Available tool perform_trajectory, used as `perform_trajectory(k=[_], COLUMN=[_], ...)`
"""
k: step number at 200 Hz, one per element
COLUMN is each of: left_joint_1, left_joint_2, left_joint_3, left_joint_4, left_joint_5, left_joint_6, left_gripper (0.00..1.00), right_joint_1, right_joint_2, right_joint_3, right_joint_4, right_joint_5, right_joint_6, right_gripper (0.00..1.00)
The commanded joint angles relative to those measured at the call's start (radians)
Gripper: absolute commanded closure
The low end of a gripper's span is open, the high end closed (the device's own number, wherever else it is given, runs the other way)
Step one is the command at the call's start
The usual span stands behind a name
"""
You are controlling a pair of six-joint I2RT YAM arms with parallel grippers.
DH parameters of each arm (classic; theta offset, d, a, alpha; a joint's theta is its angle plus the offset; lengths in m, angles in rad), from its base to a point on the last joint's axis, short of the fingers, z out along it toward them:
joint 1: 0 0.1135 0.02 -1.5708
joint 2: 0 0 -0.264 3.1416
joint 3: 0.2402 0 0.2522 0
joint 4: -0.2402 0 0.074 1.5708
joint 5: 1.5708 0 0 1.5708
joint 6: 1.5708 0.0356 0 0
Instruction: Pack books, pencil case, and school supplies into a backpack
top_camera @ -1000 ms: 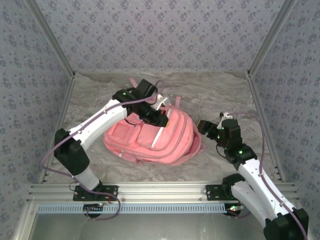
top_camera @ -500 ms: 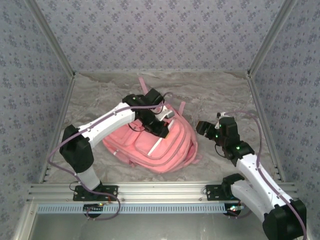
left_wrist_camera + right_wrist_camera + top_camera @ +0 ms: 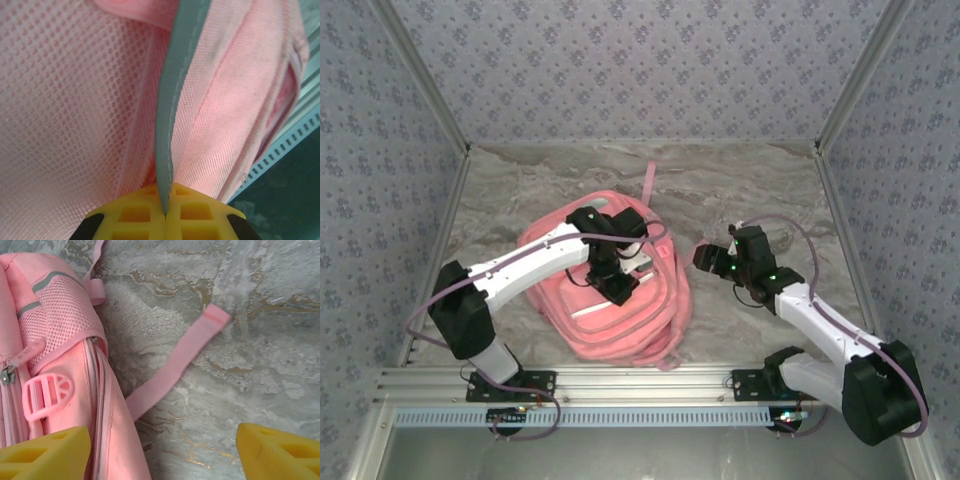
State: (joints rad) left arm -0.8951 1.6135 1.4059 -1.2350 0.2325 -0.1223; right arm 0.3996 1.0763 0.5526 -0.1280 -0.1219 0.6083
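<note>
My left gripper swings outward toward the far strap next, turning the backpack [image 3: 642,328], then releases the trim strip, because the bag's near end lies by the rail.
The pink backpack [image 3: 642,328] lies in the middle of the table, one strap [image 3: 650,182] pointing to the back. My left gripper [image 3: 616,288] is on top of it, shut on a thin grey-green trim strip [image 3: 172,100] of the backpack [image 3: 70,95], beside pink mesh. My right gripper [image 3: 703,257] hovers open at the bag's right side. In the right wrist view its fingertips [image 3: 45,452] straddle the backpack's edge [image 3: 60,370] and bare table, right gripper [image 3: 162,455] holding nothing. The books, pencil case and school supplies are out of view.
A loose pink strap [image 3: 175,370] lies across the marble table [image 3: 250,340] beside the bag. A zipper pull [image 3: 20,360] and a pink plastic buckle [image 3: 47,396] show on the bag's side. Patterned walls enclose the table [image 3: 760,190].
The left arm has dragged and turned the backpack toward the near edge, its strap swinging to the right. The right gripper has moved left, closer to the bag.
</note>
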Motion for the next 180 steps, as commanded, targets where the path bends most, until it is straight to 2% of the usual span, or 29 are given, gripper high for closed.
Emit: perform_trajectory(k=[1, 26, 71, 107, 130, 154, 180], left_joint_1=[0.004, 0.021, 0.125, 0.187, 0.202, 0.234, 0.262], left_joint_2=[-0.034, -0.029, -0.042, 0.038, 0.139, 0.245, 0.394], left_joint_3=[-0.001, 0.018, 0.002, 0.034, 0.117, 0.209, 0.352], left_joint_4=[-0.086, -0.047, 0.163, 0.39, 0.494, 0.63, 0.709], left_joint_5=[-0.094, -0.044, 0.195, 0.329, 0.347, 0.371, 0.392], left_joint_6=[0.012, 0.011, -0.053, -0.201, -0.319, -0.456, -0.6], left_gripper=[1.0, 1.0, 1.0, 1.0, 1.0, 1.0, 1.0], right_joint_1=[0.011, 0.01, 0.007, 0.015, 0.031, 0.087, 0.199], right_joint_2=[0.034, 0.063, 0.005, -0.084, -0.15, -0.213, -0.244], right_joint_3=[0.037, 0.06, 0.073, 0.08, 0.077, 0.051, 0.016], right_joint_4=[0.05, 0.039, -0.01, -0.024, -0.03, -0.02, 0.019], right_joint_5=[-0.024, -0.099, -0.089, -0.028, -0.005, 0.05, 0.097], right_joint_6=[-0.034, -0.038, -0.036, -0.035, -0.05, -0.085, -0.173], right_gripper=[0.22, 0.27, 0.41, 0.51, 0.56, 0.58, 0.58])
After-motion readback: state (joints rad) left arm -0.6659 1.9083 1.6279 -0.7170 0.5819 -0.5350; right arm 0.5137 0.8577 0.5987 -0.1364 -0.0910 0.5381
